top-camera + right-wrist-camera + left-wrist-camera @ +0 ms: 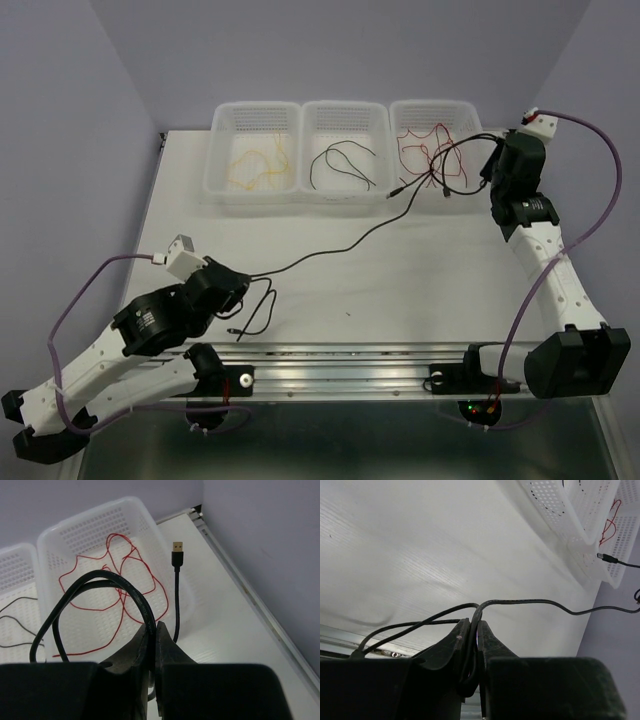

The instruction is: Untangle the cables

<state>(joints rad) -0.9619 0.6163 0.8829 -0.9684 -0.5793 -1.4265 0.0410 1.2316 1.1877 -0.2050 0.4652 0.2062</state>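
The left gripper takes the cable toward the right in the top view and down onto bare tabletop next, then releases it, as the cable's slack loop [262, 312] fits there.
A long black cable [330, 250] runs across the white table between both grippers. My left gripper [245, 283] sits near the front left, shut on one end of it [474, 622]; a slack loop [262, 312] lies beside it. My right gripper [487, 165] is at the back right by the right basket, shut on the cable's thicker looped part [154, 625]. The cable's USB plug [177, 550] hangs free over the right basket's edge. A red cable [415, 150] lies in the right basket, a thin black one [340, 165] in the middle basket, a yellow one [262, 165] in the left.
Three white perforated baskets stand in a row at the table's back: left [255, 106], middle [345, 104], right [435, 103]. A metal rail [340, 375] runs along the near edge. The purple wall stands close behind and to the right of the right arm.
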